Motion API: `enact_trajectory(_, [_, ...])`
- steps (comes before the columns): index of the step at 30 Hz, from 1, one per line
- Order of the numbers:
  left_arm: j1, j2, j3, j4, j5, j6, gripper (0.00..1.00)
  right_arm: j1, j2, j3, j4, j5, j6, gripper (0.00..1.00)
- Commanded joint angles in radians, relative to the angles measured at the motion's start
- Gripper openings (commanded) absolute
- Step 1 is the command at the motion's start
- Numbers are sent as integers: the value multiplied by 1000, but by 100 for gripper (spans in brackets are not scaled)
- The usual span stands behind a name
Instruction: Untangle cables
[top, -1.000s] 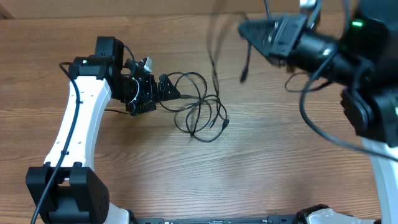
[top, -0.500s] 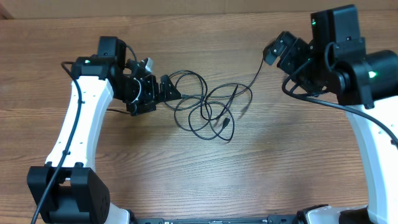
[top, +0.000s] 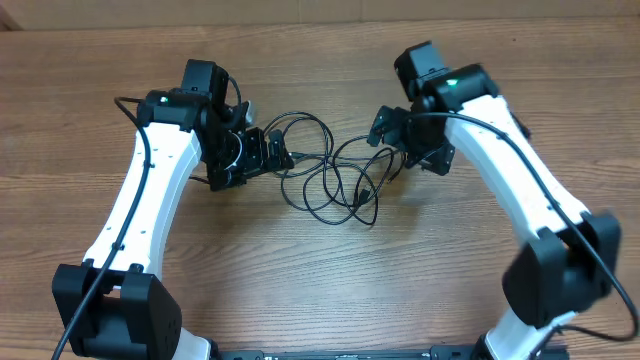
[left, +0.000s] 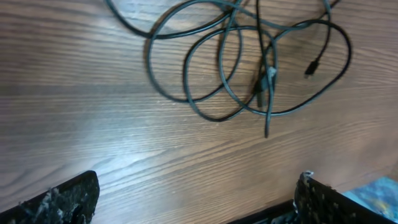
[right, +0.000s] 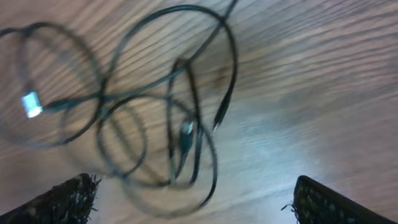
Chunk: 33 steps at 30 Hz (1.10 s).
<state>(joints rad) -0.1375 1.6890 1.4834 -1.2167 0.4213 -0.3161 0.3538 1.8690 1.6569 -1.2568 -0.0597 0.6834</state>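
Observation:
My right gripper will go down onto the nearest black cable loop next, as it reaches close to the line between its open fingers.
The cables (top: 330, 178) lie as one loose tangle of thin black loops on the wooden table, between my two arms. My left gripper (top: 277, 155) is open at the tangle's left edge. In the left wrist view the cables (left: 249, 68) lie ahead of the left gripper (left: 199, 208), and only bare wood shows between its fingers. My right gripper (top: 398, 148) is open at the tangle's right edge. In the blurred right wrist view the cables (right: 161, 118) lie just ahead of the right gripper (right: 196, 208), with one loop reaching near its finger line. A silvery plug tip (right: 30, 103) shows at the left.
The wooden table (top: 320, 290) runs past the tangle on all sides. The arms' thicker black wiring (top: 125, 190) follows the left arm. The two arm bases stand at the near corners.
The right arm came down from high on the far right, where it held a cable up. That cable now lies on the table and the right gripper has opened beside the tangle. The left arm shifted slightly.

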Motion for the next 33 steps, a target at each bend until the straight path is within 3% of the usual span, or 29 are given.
enact_trajectory(1, [-1,6,22,-2,-37,-13,100,-5,54,-39,49,-31,10,95])
enact_trajectory(3, [-2,6,22,6,-36,-14,100,-5,95,-56,84,-111,-11,89])
enact_trajectory(5, [-2,6,22,7,-37,-13,100,-1,116,-68,95,-117,-11,77])
enact_trajectory(8, [-2,6,22,6,-36,-13,100,5,132,-97,117,-104,-12,67])
enact_trajectory(12, [-2,6,22,6,-36,-14,100,5,142,-157,163,-99,-11,45])
enact_trajectory(14, [-2,6,22,6,-36,-14,99,5,142,-167,180,-103,-11,29])
enact_trajectory(16, [-2,6,22,10,-36,-13,100,5,141,-163,187,-131,-13,4])
enact_trajectory(20, [-2,6,22,6,-30,-13,100,-6,127,-76,135,-294,-70,4])
enact_trajectory(23, [-2,6,22,13,-5,-13,100,-40,61,138,-3,-380,-132,4])
enact_trajectory(29, [-2,6,22,14,-2,-14,100,-73,-27,723,-248,-415,-228,4])
enact_trajectory(31, [-2,6,22,14,-2,-31,100,-51,-38,1001,-288,-421,-232,4])
enact_trajectory(33, [-2,6,22,13,-1,-48,100,-39,-39,1153,-285,-420,-231,4])
